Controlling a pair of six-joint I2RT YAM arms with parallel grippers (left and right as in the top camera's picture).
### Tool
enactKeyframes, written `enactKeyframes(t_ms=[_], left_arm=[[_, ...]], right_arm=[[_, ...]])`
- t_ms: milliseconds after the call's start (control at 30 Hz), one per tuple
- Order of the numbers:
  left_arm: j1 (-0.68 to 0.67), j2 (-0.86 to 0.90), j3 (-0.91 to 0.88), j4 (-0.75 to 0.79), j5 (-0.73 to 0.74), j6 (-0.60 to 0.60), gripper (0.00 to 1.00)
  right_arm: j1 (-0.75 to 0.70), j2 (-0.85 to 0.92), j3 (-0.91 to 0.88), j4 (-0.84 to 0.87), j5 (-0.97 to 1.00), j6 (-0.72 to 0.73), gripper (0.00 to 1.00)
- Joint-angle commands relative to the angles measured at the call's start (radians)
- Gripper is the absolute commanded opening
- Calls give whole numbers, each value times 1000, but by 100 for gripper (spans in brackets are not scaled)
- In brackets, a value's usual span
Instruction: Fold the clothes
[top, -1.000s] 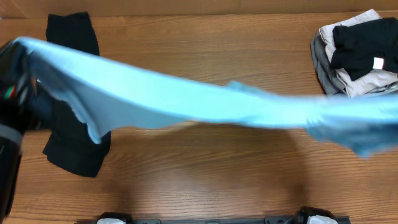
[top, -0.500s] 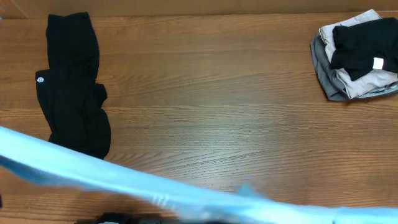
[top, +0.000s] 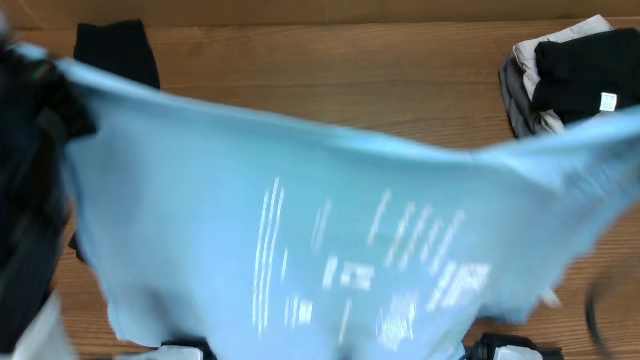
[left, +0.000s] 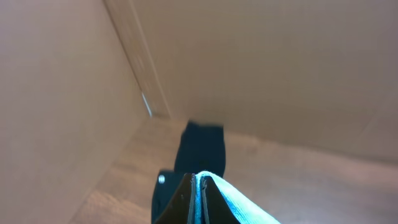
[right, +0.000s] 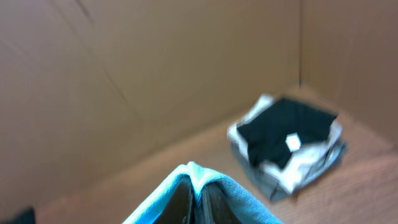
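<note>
The shirt (right: 242, 205) is hanging spread. Next, my right gripper should move down and outward to the tabletop (right: 229, 169) beside the stack and let go of the shirt's corner.
The light blue T-shirt (top: 300, 220) hangs spread out in the air between my two grippers, its white lettering showing, and fills most of the overhead view. My left gripper (left: 198, 186) is shut on one top corner of the shirt (left: 239, 205). My right gripper (right: 196, 186) is shut on the other corner of the shirt (right: 242, 205). The long black garment (top: 120, 45) lies on the table at the far left, mostly hidden behind the shirt. It also shows in the left wrist view (left: 196, 149) with its small white logo.
A stack of folded clothes (top: 570, 85), grey, beige and black with a white tag, sits at the back right of the wooden table (top: 330, 75). It also shows in the right wrist view (right: 289, 146). Cardboard walls (left: 267, 68) stand at the back and sides.
The shirt, a blurred band at the front edge half a second ago, has swung back over the table and now hangs spread wide with its print showing.
</note>
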Motion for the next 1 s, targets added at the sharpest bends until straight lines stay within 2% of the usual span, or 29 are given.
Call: enactKeyframes(t_ms=[0,233,267,467,767,867,967], left_arm=[[8,134,-10,1,-32,7,4],[58,399,-10,38,-16,-16,4],[74,475,-10,59,-3,-24,4],[105,697,-10,217,84,-23,4],[108,900,-10,470,146,-22,4],[109,928,-10,524,157,-20,4],[109,928,-9,514,199,5,4]], right_arm=[[5,156,-48,13,-61,-27,4],[5,499,-47,105,-179,-99,4],[6,595,-47,148,-182,-100,4],[8,838,-47,377,-219,-106,4],[43,1008,-47,647,-226,-105,4],[45,1024,-47,666,-227,-105,4],[45,1019,-44,620,-227,-105,4]])
